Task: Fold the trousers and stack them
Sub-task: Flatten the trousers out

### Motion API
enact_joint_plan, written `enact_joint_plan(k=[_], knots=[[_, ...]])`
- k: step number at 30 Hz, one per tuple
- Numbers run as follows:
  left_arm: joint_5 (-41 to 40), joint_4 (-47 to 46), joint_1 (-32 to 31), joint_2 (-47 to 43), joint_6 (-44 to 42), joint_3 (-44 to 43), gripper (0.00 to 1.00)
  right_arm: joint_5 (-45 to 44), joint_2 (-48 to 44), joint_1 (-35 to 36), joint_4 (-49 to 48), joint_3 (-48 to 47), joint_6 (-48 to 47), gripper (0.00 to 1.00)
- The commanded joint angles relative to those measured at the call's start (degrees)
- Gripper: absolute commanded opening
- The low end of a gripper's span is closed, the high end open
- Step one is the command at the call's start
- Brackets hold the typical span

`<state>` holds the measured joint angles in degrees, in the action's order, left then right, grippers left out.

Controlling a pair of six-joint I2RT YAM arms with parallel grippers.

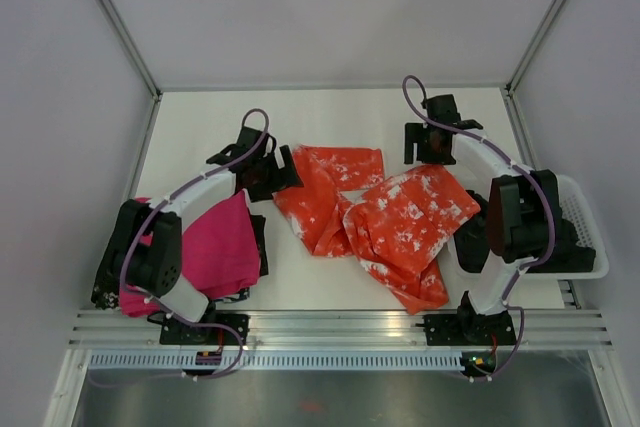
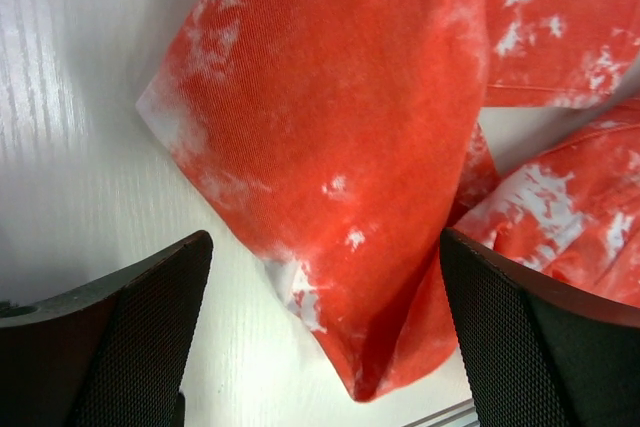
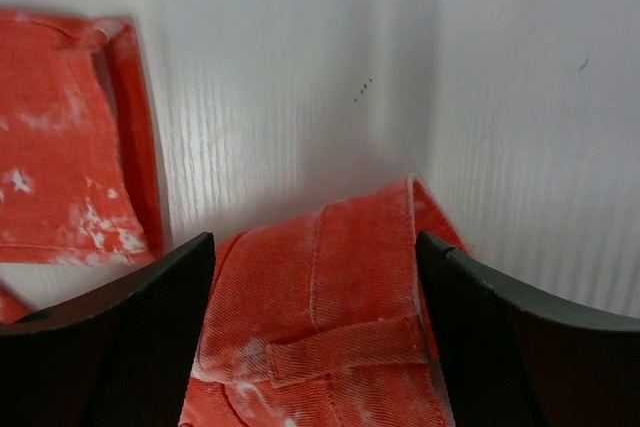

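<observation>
My left gripper needs to move outward and down, slightly to the right in the top view, onto the hem's far corner (image 1: 299, 150), because that corner is beyond its fingers.
The orange-red trousers (image 1: 375, 209) with white blotches lie crumpled in the middle of the table, partly folded over themselves. My left gripper (image 1: 272, 172) is open at their left edge. In the left wrist view a hem corner of the trousers (image 2: 340, 117) lies between the open fingers (image 2: 110, 337), not clamped. My right gripper (image 1: 430, 142) is open at their far right edge. In the right wrist view the waistband with a belt loop (image 3: 335, 332) lies between the spread fingers (image 3: 530, 347). Another part of the trousers (image 3: 60, 147) shows at the left.
A folded magenta-pink cloth (image 1: 215, 245) lies at the near left beside my left arm, with a dark garment (image 1: 262, 247) showing at its right edge. A white basket (image 1: 590, 237) stands at the right table edge. Grey walls close in the table.
</observation>
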<state>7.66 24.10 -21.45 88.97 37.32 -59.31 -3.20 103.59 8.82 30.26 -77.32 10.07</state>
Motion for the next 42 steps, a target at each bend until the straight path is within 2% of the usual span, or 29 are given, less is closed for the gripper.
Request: enact_joint_plan(k=[1,3,6,7,9,10,11,15,19,23,27,29,30,33,36,38,40,42], knots=[[0.6,-4.2,-0.3,4.3,-2.5,-3.4,0.99,-0.7,-2.4,0.0,0.7,1.8,0.7,0.86],[0.8,-4.8,-0.6,6.3,-3.1,-5.5,1.0,-1.4,-2.1,0.0,2.2,1.5,0.3,0.82],[0.5,-6.2,-1.3,10.1,-3.4,-8.3,1.0,-1.5,-2.1,0.0,2.8,1.5,0.3,0.59],[0.4,-6.5,-1.6,11.0,-3.2,-9.3,1.0,-1.5,-2.1,0.0,2.8,1.5,0.4,0.41],[0.6,-7.5,-1.7,13.8,-2.6,-10.1,1.0,-1.1,-2.5,0.0,2.9,1.2,0.7,0.21],[0.9,-7.7,-1.7,14.7,-2.4,-11.1,1.0,-0.5,-3.0,0.0,2.7,0.9,0.7,0.02],[1.4,-8.0,-1.7,16.0,-2.4,-11.4,1.0,-0.1,-4.0,0.0,2.5,0.7,1.0,0.0],[0.3,-9.8,-1.8,18.1,-3.5,-11.9,1.0,2.9,-8.1,0.0,1.1,-0.8,1.4,0.0],[-6.8,-7.9,-1.9,19.4,-5.6,-14.3,1.0,7.7,-13.1,0.0,-0.5,-2.8,2.4,0.0],[-15.3,-4.3,-2.3,20.3,-4.2,-17.9,1.0,12.9,-19.6,0.0,-4.1,-2.0,4.5,0.0],[-21.1,-3.1,-2.6,21.3,-2.4,-22.4,1.0,14.4,-22.4,0.0,-4.8,0.1,5.1,0.0],[-24.2,-1.3,-3.1,25.2,-3.1,-25.8,1.0,13.9,-23.4,0.1,-4.6,0.9,5.1,0.0],[-24.6,1.5,-3.4,26.9,-3.4,-29.5,1.0,13.4,-23.8,0.0,-4.5,1.8,5.1,0.0],[-22.0,3.1,-3.9,32.8,-4.8,-33.7,1.0,12.3,-25.7,0.0,-4.1,2.9,5.1,0.0],[-18.1,0.2,-5.2,34.9,-7.0,-32.8,0.98,10.9,-27.9,0.0,-3.7,4.4,5.1,0.0],[-18.7,0.9,-5.8,36.6,-7.6,-33.4,0.92,10.7,-29.0,0.0,-2.8,4.5,4.9,0.0],[-19.3,2.3,-5.9,37.3,-7.6,-34.3,0.81,10.0,-29.7,0.0,-2.3,4.5,4.7,0.0],[-19.7,2.6,-5.9,37.3,-8.3,-34.5,0.53,9.4,-29.9,0.0,-2.2,4.2,4.7,0.0]])
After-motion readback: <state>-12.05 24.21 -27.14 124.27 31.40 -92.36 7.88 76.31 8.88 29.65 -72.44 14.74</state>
